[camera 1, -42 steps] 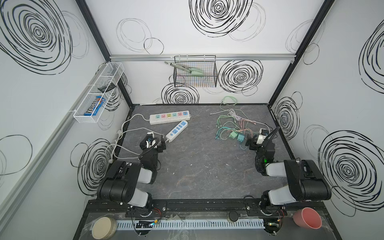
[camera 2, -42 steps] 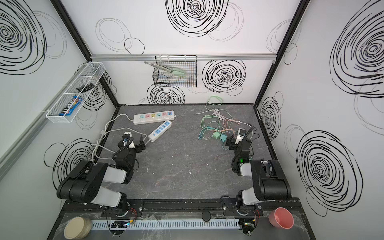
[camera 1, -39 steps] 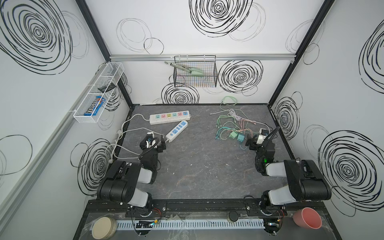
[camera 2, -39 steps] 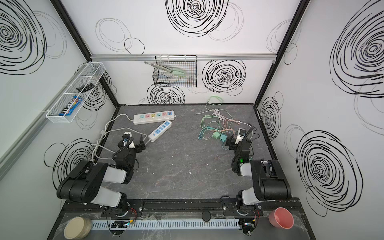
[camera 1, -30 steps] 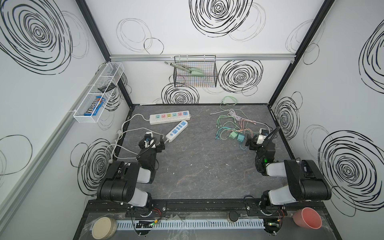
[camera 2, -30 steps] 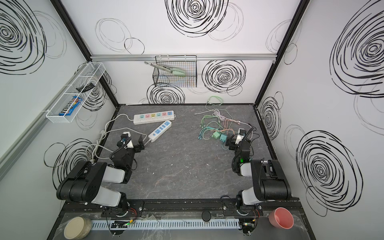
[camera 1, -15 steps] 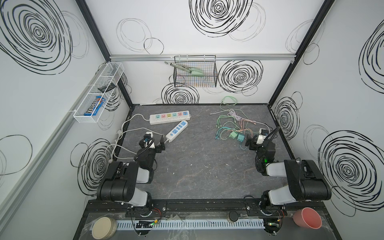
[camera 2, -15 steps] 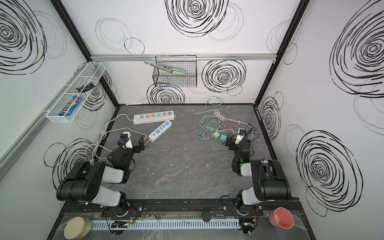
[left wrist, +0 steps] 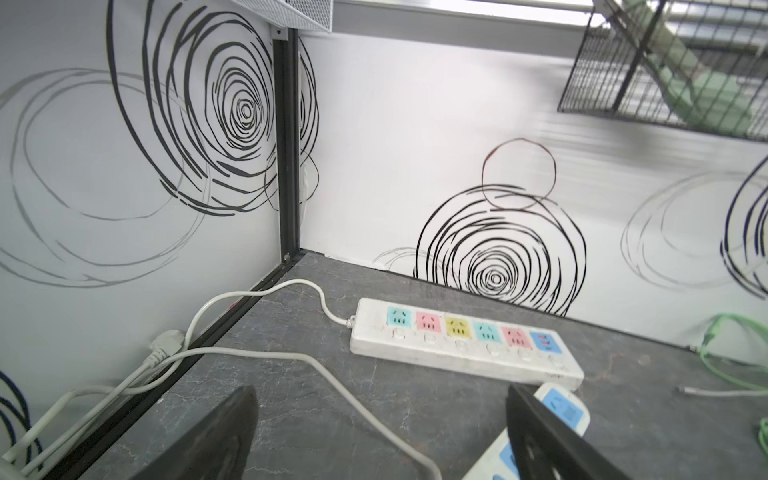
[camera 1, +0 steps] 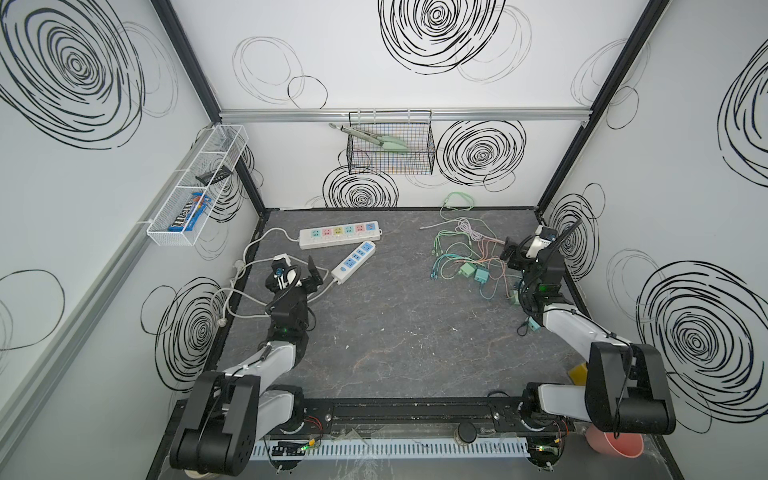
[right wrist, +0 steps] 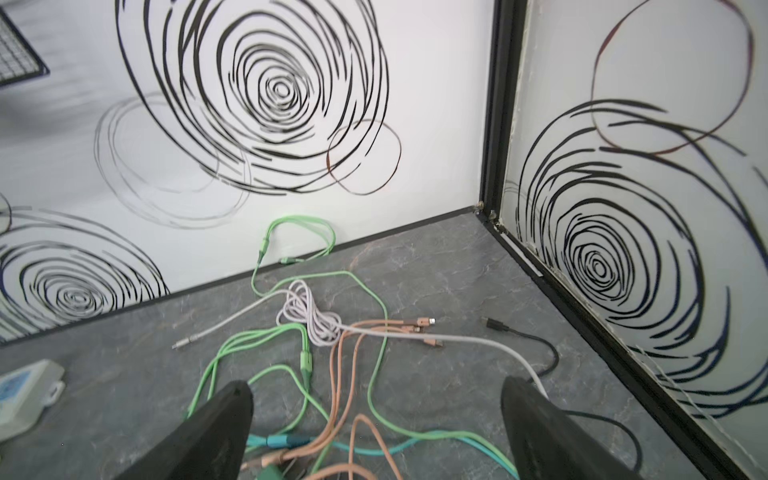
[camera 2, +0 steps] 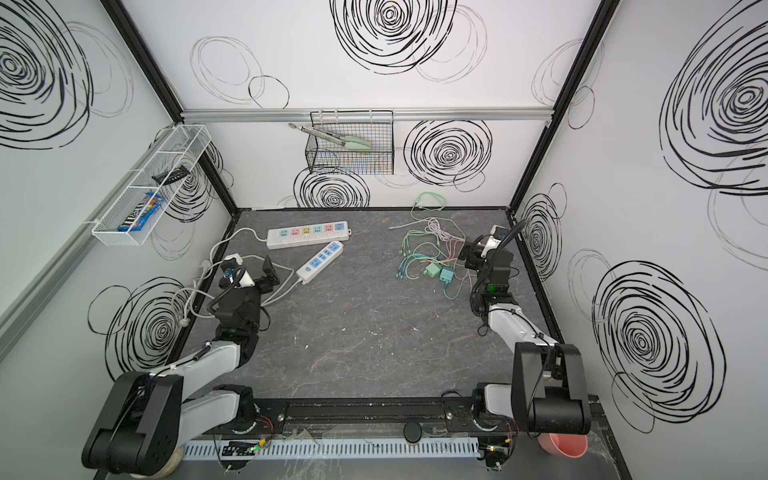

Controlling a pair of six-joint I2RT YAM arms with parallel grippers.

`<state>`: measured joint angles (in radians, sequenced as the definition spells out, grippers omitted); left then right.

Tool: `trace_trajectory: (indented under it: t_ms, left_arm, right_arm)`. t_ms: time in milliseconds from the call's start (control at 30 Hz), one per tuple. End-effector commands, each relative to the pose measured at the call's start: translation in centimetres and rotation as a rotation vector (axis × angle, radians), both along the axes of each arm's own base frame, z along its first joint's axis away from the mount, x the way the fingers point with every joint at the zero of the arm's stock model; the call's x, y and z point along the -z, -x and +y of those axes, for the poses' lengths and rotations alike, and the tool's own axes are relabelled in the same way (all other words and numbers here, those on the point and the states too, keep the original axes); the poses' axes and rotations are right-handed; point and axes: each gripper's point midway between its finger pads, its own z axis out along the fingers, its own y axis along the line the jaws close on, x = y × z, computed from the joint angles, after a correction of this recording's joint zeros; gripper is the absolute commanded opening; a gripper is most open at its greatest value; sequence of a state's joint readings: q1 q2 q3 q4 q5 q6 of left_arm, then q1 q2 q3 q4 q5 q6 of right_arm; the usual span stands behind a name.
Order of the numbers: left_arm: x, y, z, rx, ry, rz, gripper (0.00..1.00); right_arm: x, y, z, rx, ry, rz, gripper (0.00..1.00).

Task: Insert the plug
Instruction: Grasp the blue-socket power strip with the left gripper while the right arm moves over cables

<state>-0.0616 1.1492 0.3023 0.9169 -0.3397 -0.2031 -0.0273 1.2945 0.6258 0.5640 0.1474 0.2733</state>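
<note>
The shorter white power strip's far end (camera 1: 366,249) (left wrist: 563,406) is below my left gripper and farther outward, so I should next move the gripper outward, tip it downward and lower it onto that end.
A long white power strip (camera 1: 340,234) with pastel sockets lies at the back left, also in the left wrist view (left wrist: 461,343). A shorter white strip with blue sockets (camera 1: 354,262) lies just in front of it. A white plug (left wrist: 166,343) on a white cord rests against the left wall. Green charger blocks (camera 1: 466,270) sit in a tangle of coloured cables (right wrist: 324,332) on the right. My left gripper (camera 1: 293,272) (left wrist: 380,390) is open and empty above the white cord, beside the blue strip. Over the cables, my right gripper (camera 1: 524,249) (right wrist: 376,384) hangs open and empty.
A black wire basket (camera 1: 390,153) holding tongs hangs on the back wall. A white wire shelf (camera 1: 195,187) is fixed to the left wall. A pink cup (camera 1: 615,442) stands outside the front right corner. White cords loop along the left wall.
My left gripper has lifted and moved toward the back, closer to the power strips, still open. The right arm has also lifted.
</note>
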Motion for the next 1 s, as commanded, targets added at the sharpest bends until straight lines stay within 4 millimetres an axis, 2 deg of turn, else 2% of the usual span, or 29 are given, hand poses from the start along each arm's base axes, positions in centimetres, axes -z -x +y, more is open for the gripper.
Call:
trace_trajectory:
  t_ms: [0, 100, 267, 367, 433, 600, 833, 967]
  left_arm:
    - [0.5, -1.4, -0.7, -0.001, 0.129, 0.114, 0.96]
    - [0.7, -3.5, -3.2, 0.084, 0.131, 0.241, 0.96]
    - [1.4, -6.6, -6.7, 0.182, 0.090, 0.409, 0.96]
    - [2.9, -8.5, -8.5, 0.228, 0.021, 0.546, 0.96]
    - [3.9, -9.6, -9.5, 0.255, -0.020, 0.603, 0.96]
    - [6.7, -12.0, -12.7, 0.419, -0.109, 0.743, 0.96]
    - [10.1, -14.7, -16.3, 0.594, -0.273, 0.893, 0.96]
    - [12.6, -15.9, -16.2, 0.599, -0.339, 0.997, 0.96]
  right_arm:
    - [1.9, 0.9, -0.6, 0.058, -0.206, 0.116, 0.97]
    - [3.4, 1.8, 1.4, -0.048, -0.373, 0.177, 0.97]
    - [6.2, 4.0, 6.2, -0.256, -0.477, 0.247, 0.97]
    - [7.6, 5.1, 8.3, -0.318, -0.513, 0.315, 0.97]
    - [7.7, 5.5, 9.2, -0.348, -0.515, 0.310, 0.97]
    - [6.7, 5.8, 9.8, -0.377, -0.462, 0.236, 0.97]
    - [6.1, 3.9, 9.6, -0.375, -0.380, 0.269, 0.97]
    - [5.8, 3.2, 9.3, -0.358, -0.354, 0.269, 0.97]
